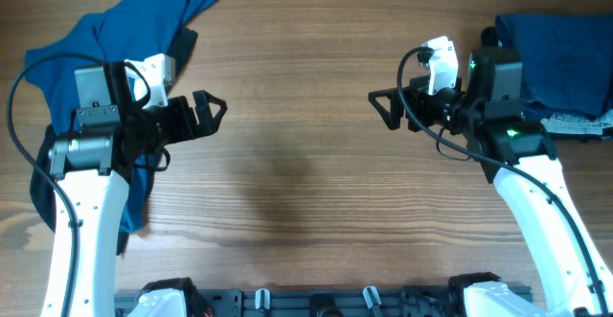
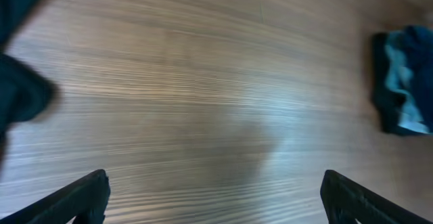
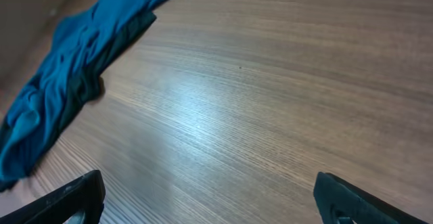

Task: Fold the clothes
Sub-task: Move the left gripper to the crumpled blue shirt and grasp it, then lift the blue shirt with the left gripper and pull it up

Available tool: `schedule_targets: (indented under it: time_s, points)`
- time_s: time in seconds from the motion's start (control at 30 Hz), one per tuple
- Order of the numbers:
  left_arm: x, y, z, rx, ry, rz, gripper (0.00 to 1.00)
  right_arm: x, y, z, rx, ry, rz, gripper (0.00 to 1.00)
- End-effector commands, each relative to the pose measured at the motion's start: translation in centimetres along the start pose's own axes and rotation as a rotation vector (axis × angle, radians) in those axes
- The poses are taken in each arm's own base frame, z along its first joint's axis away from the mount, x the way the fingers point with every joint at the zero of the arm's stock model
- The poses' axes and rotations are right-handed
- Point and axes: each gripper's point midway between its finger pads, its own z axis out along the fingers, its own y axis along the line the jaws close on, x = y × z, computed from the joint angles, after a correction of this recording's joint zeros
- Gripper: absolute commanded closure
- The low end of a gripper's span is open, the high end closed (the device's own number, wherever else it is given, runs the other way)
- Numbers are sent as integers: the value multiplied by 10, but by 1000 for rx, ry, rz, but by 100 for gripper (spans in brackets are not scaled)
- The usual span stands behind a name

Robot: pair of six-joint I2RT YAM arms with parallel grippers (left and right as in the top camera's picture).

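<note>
The medium-blue shirt's near part lies below my left gripper and to its left in the overhead view, so my left gripper moves down, sideways and back onto it next.
A crumpled medium-blue shirt (image 1: pixel 115 25) lies in a heap at the table's far left, with a dark garment (image 1: pixel 43 197) under it; it also shows in the right wrist view (image 3: pixel 81 55). A folded stack of dark blue clothes (image 1: pixel 565 54) on a light grey one (image 1: pixel 584 124) sits at the far right, and shows in the left wrist view (image 2: pixel 402 82). My left gripper (image 1: pixel 213 111) is open and empty, just right of the heap. My right gripper (image 1: pixel 380 106) is open and empty, left of the stack. Both point at the bare middle of the table.
The wooden table (image 1: pixel 306 164) runs between the two grippers. A black rail with clips (image 1: pixel 316 300) runs along the near edge. My arms' white links stand at the near left and near right.
</note>
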Motion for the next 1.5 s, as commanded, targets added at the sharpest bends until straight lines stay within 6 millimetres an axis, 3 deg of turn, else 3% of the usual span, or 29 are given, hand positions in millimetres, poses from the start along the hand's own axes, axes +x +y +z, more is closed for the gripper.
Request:
schedule_targets:
  time_s: [0.0,0.17,0.4,0.63,0.83,1.17,1.27,1.3,1.4,1.47]
  points:
    - [-4,45,-8,-253,-29,-126,0,-6,4,3,-28,-4,47,0]
    - [22,132,-33,-630,-29,-509,0,-1,-5,10,3,17,60,0]
    - [39,182,-38,-716,22,-672,0,5,-12,21,4,44,76,0]
    - [52,201,-25,-748,134,-630,2,12,-19,33,6,73,93,0]
    - [77,231,-19,-901,266,-623,29,16,-23,41,6,88,101,0]
    - [83,255,5,-949,307,-626,31,16,-24,41,10,86,95,0]
    - [87,257,9,-951,327,-629,40,15,-24,41,10,84,94,0]
    - [88,258,12,-946,333,-631,50,15,-24,41,10,82,93,0]
    - [85,254,23,-887,322,-642,54,14,-24,41,10,79,92,0]
    - [83,250,28,-852,318,-650,69,14,-24,41,10,79,92,0]
